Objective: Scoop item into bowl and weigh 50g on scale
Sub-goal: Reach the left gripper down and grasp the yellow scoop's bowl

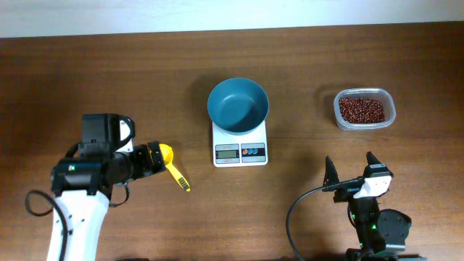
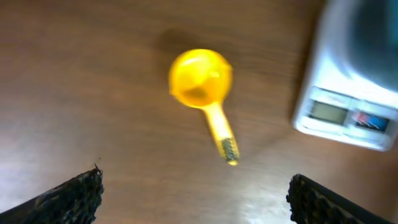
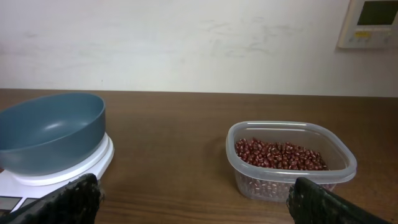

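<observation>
The cup's rim on the side away (image 1: 162,151) (image 2: 174,78) from the scale is nearest, so my left gripper will go down to the scoop's cup next, with its fingers on both sides of that part of the cup's rim.
The teal-blue bowl (image 1: 238,106) sits empty on the white scale (image 1: 240,151) at mid-table; both also show in the right wrist view, the bowl (image 3: 53,129) on the scale (image 3: 74,169). The reddish-brown beans (image 1: 361,109) fill a clear tub (image 3: 290,180) at the right. A yellow scoop (image 1: 172,164) lies flat on the table left of the scale, cup up and empty, and shows as the scoop (image 2: 200,78) in the left wrist view. My left gripper (image 1: 151,159) hovers open just left of it, nothing between its fingers (image 2: 73,196). My right gripper (image 1: 350,166) stands open near the front edge, short of the tub.
The brown wooden table (image 1: 109,80) carries only these things. A pale wall (image 3: 186,37) runs behind the far edge, with a small panel (image 3: 372,22) mounted on it. The right arm's cable (image 1: 293,217) loops over the front of the table.
</observation>
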Robot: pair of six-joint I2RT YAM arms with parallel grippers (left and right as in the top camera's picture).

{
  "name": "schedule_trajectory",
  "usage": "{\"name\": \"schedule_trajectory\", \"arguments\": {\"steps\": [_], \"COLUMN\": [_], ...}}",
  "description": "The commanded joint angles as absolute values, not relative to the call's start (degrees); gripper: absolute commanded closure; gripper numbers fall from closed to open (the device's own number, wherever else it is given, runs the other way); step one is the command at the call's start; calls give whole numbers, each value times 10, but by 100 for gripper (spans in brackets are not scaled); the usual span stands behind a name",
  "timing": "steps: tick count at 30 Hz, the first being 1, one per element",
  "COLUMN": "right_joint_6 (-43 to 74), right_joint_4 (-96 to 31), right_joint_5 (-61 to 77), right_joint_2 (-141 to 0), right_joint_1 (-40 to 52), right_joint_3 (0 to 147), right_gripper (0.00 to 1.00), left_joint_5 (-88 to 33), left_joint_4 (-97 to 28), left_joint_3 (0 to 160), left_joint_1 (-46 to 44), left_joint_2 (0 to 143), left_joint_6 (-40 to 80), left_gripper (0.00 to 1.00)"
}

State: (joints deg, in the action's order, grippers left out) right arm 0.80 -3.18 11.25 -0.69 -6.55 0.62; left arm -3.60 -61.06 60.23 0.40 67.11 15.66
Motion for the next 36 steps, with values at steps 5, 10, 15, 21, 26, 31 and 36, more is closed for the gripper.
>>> {"name": "schedule_trajectory", "arguments": {"steps": [5, 10, 15, 21, 26, 31, 36], "right_joint_6": [4, 4, 4, 4, 4, 4, 4], "right_joint_4": [-36, -36, -36, -36, -36, -36, -36], "right_joint_5": [117, 117, 117, 117, 117, 117, 117], "right_joint_2": [-3, -3, -3, -3, -3, -3, -3], "right_joint_1": [-60, -60, -60, -60, -60, -60, -60], "right_joint_3": [3, 3, 3, 3, 3, 3, 3], "right_gripper": [1, 1, 1, 1, 1, 1, 1], "left_joint_5": [34, 35, 35, 34, 34, 34, 33], "left_joint_4": [-584, -570, -543, -503, -484, -460, -414], "left_joint_3": [609, 609, 609, 609, 608, 592, 548], "left_joint_1": [5, 5, 5, 5, 5, 5, 5], "left_joint_2": [753, 821, 881, 913, 921, 922, 922], "left_joint_6": [228, 232, 232, 232, 232, 247, 248], "left_gripper": [1, 1, 3, 4, 5, 5, 5]}}
